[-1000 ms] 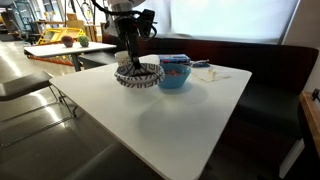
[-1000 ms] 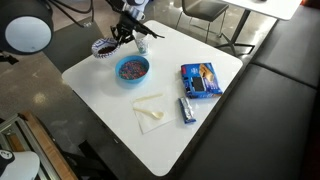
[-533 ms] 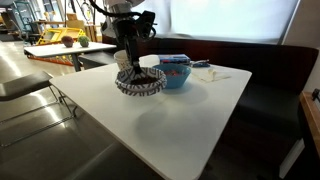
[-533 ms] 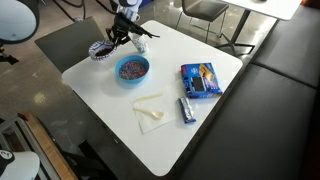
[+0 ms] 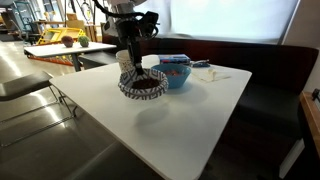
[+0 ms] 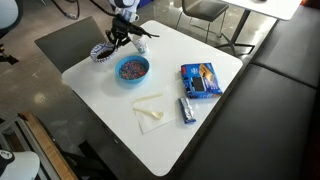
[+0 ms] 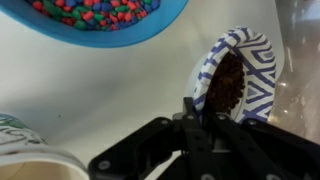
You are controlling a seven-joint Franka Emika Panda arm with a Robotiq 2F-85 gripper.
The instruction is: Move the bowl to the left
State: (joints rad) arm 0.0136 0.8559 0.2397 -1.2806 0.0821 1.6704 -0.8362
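Note:
The patterned bowl needs to go down next onto the bare tabletop beside the blue bowl, since that spot is below my gripper. My gripper then needs to let go of the patterned bowl's rim.
The patterned bowl, white with dark zigzag stripes and a brown inside, hangs tilted above the white table. It also shows in an exterior view and in the wrist view. My gripper is shut on its rim, one finger inside and one outside. The gripper also shows in an exterior view and in the wrist view. The bowl sits close beside the blue bowl.
The blue bowl holds coloured candies. A white patterned cup stands next to it. A blue box, a dark bar and a white napkin lie further along the table. The table edge is near the bowl.
The patterned bowl, held by my gripper, has shifted slightly toward the near table edge and tilted more, so its inside shows. The blue bowl has not moved.

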